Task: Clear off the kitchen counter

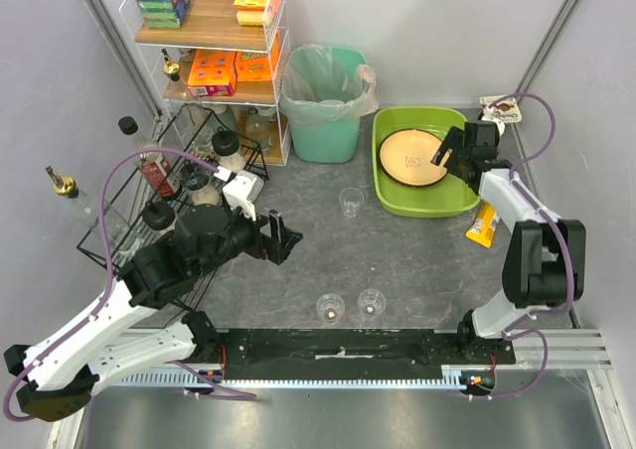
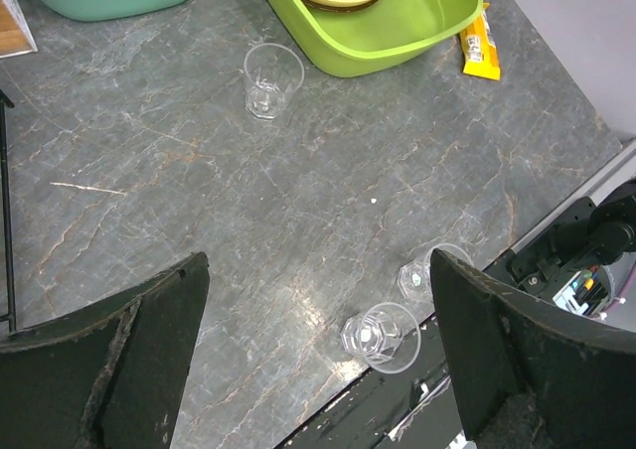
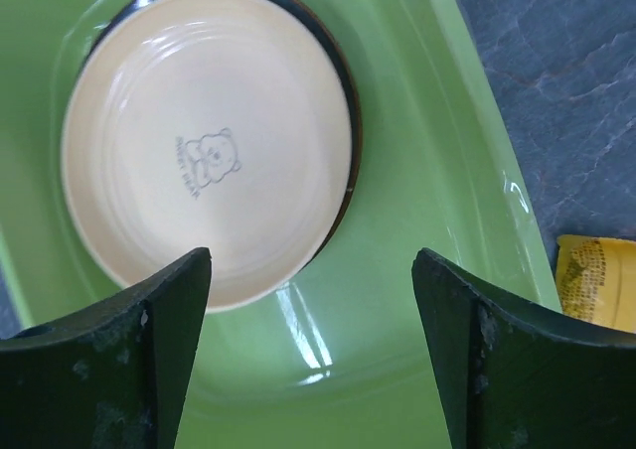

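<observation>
I should next move my left gripper back and down to the front cup nearer the rack, rim up, onto its rack-side rim (image 1: 318,308) (image 2: 368,361), since it is below and back.
The dark-grey stone-patterned kitchen counter (image 1: 298,201) carries three clear plastic cups: one (image 1: 350,202) mid-counter, two (image 1: 330,307) (image 1: 371,302) near the front edge. They also show in the left wrist view (image 2: 272,79) (image 2: 383,336) (image 2: 422,273). My left gripper (image 1: 288,242) is open and empty above the counter's left-middle, jaws wide in the left wrist view (image 2: 318,340). My right gripper (image 1: 445,155) is open and empty over the lime-green tub (image 1: 386,186), above a cream plate (image 3: 204,141) lying in the tub (image 3: 397,370).
A yellow snack packet (image 1: 481,223) lies right of the tub and shows in both wrist views (image 2: 480,44) (image 3: 596,280). A teal waste bin (image 1: 325,101) stands at the back. A black wire rack (image 1: 169,186) with bottles and a white shelf (image 1: 214,37) stand left.
</observation>
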You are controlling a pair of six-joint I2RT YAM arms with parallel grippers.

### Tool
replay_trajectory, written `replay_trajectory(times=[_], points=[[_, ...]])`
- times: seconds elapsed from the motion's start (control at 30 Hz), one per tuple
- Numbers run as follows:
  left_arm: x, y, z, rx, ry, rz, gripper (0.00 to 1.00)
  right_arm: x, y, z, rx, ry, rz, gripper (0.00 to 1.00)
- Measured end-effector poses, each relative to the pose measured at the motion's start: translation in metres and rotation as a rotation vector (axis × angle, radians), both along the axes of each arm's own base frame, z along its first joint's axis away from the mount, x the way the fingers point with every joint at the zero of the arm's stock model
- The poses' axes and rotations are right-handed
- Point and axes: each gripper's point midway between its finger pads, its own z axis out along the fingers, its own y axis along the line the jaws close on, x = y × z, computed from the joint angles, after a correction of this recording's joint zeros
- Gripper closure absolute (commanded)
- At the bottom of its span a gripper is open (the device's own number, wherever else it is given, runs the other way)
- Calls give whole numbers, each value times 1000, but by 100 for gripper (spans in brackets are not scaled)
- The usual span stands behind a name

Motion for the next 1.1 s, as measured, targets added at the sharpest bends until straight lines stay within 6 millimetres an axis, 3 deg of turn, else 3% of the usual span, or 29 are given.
replay_trajectory(times=[0.2,0.3,0.4,0.53,0.63,0.87,1.1], points=[[-5,-9,-8,9,33,-50,1,-30,26,59,-68,-90,175,8],[-12,-23,-24,34,93,-124,3,-54,42,88,-73,-147,273,7],[-21,-38,-50,85,188,-202,7,-78,60,102,-50,-187,362,6],[-41,-53,-109,225,347,-284,9,-110,88,99,6,-180,482,5],[-65,-54,-145,322,443,-325,14,-132,104,90,43,-155,555,5],[-91,-56,-188,405,572,-317,28,-160,112,71,99,-120,603,5],[-92,-56,-223,410,646,-216,39,-174,117,59,143,-92,615,4]])
